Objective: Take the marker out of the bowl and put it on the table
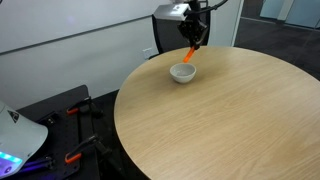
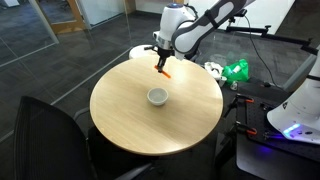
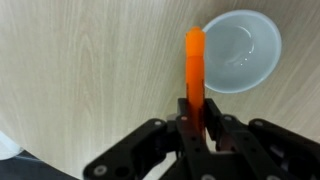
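I will move my gripper to the left in the wrist view and go down to let go of the marker [image 3: 194, 68] on the bare tabletop below, beside the bowl.
My gripper [image 3: 196, 112] is shut on the orange marker [image 3: 194, 68] and holds it in the air above the table [image 3: 80, 70]. The marker hangs below the fingers in both exterior views [image 1: 190, 55] [image 2: 164, 70]. The white bowl [image 3: 238, 50] is empty and stands on the light wood table, just beside the marker's tip in the wrist view. In the exterior views the bowl [image 1: 183, 72] [image 2: 157, 96] sits apart from the gripper [image 1: 194, 40] [image 2: 160, 58], which is off to its side.
The round table [image 1: 230, 120] [image 2: 130, 120] has black chairs [image 2: 50, 140] near it. A green object [image 2: 236, 70] and white equipment [image 2: 300, 110] stand on a side. Glass walls and dark floor lie behind.
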Robot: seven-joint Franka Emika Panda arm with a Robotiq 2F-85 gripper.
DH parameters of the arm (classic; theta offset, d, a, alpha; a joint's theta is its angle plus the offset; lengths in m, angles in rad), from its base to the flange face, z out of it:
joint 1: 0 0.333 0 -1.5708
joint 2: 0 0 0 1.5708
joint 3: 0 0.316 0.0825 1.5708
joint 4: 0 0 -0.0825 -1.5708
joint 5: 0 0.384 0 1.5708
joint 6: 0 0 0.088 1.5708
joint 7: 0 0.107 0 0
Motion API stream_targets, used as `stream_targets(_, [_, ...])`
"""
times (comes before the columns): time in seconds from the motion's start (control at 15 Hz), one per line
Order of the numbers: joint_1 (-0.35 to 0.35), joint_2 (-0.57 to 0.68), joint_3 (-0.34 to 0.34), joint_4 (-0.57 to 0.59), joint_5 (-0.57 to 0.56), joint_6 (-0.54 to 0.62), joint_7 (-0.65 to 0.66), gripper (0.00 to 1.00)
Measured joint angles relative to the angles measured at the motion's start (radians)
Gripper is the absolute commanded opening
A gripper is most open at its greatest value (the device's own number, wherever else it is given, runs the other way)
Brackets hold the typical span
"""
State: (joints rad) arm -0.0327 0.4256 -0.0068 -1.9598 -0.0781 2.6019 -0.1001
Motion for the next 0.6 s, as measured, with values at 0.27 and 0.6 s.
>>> stream_targets(0.27, [-0.029,-0.083,-0.042,-0.121,0.018,0.0,0.029,0.05])
stream_targets(0.6, [-0.093,-0.082,-0.044,-0.188,0.105,0.012,0.012,0.05])
